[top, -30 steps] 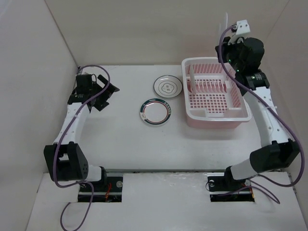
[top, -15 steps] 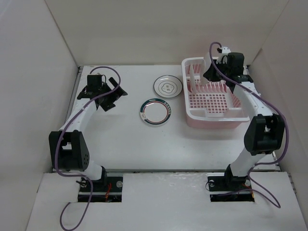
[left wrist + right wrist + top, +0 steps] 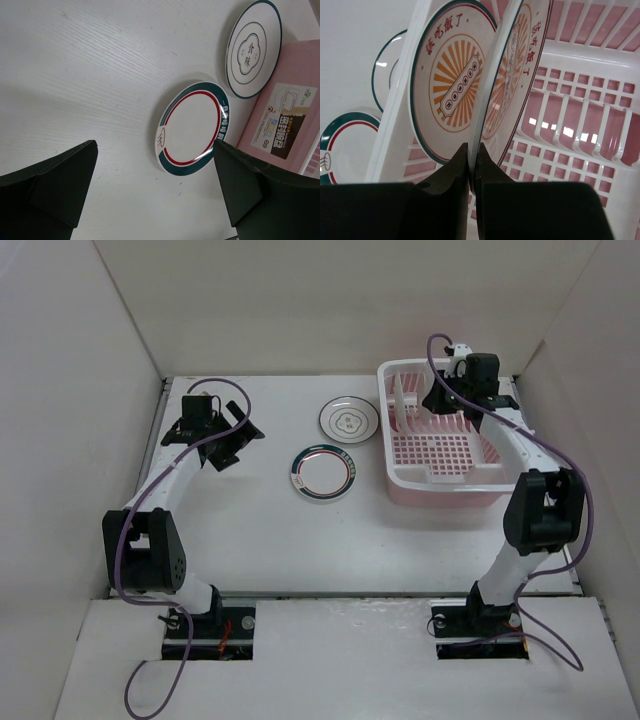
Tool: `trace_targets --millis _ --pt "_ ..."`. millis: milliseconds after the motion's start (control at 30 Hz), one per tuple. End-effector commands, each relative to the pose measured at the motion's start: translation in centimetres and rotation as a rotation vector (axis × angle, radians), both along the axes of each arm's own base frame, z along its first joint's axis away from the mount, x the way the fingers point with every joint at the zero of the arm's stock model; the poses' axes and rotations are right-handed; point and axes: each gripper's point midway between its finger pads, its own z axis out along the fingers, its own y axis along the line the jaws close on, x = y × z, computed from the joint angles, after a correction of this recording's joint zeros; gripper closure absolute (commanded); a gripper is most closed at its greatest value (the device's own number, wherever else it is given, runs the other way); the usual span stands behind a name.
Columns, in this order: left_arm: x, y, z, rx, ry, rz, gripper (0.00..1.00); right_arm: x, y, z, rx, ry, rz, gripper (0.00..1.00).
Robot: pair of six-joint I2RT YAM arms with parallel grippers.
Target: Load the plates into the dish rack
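Note:
My right gripper holds the plate on edge beside the standing plate, so next it will move down deeper into the rack, slightly toward the standing plate, and open.
My right gripper is shut on the rim of an orange sunburst plate and holds it on edge among the prongs at the back left of the pink dish rack. A second orange sunburst plate stands upright just left of it. The grey flower plate and the green-rimmed plate lie flat on the table left of the rack. My left gripper is open and empty, far left of both plates.
White walls enclose the table on the left, back and right. The rack's pink side wall with a label stands just right of the flat plates. The rack's row of upright prongs runs right of the held plate.
My right arm has come down from high above the rack's back right corner and lowered the held plate into the rack beside the standing plate. My left arm has shifted slightly.

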Motion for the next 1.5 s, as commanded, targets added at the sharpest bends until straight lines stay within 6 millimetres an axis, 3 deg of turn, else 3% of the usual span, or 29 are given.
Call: trace_targets --millis 0,400,700,900,1133,1167,1267,1333,1467 --pt "1.4 0.1 2.5 0.012 -0.088 -0.009 0.00 1.6 0.6 3.1 -0.015 -0.103 0.016 1.00" --pt "1.2 0.1 1.9 0.012 -0.078 -0.009 0.00 1.8 1.2 2.9 -0.011 -0.095 0.033 1.00" --pt "1.3 0.1 1.5 0.013 -0.069 -0.009 0.00 1.9 0.3 0.5 -0.052 -0.028 -0.010 0.99" --pt "1.3 0.1 1.5 0.013 -0.069 -0.009 0.00 2.0 -0.3 -0.5 -0.073 0.001 -0.039 0.83" --pt "1.1 0.1 0.8 0.020 -0.053 -0.015 0.00 1.7 -0.1 -0.8 -0.088 0.015 -0.034 0.44" --pt "1.1 0.1 0.8 0.020 -0.053 -0.015 0.00 1.7 -0.1 0.2 -0.086 -0.007 -0.035 0.33" --pt "1.1 0.1 0.2 0.020 -0.046 -0.016 0.00 1.3 -0.1 2.3 -0.082 -0.043 -0.036 0.16" --pt "1.2 -0.3 0.1 0.003 -0.045 -0.032 0.00 1.0 -0.4 5.1 -0.077 -0.091 -0.059 0.00" --pt "2.0 -1.0 -0.5 -0.028 -0.061 -0.063 0.00 -0.1 -2.5 9.6 -0.069 -0.163 -0.150 0.00"
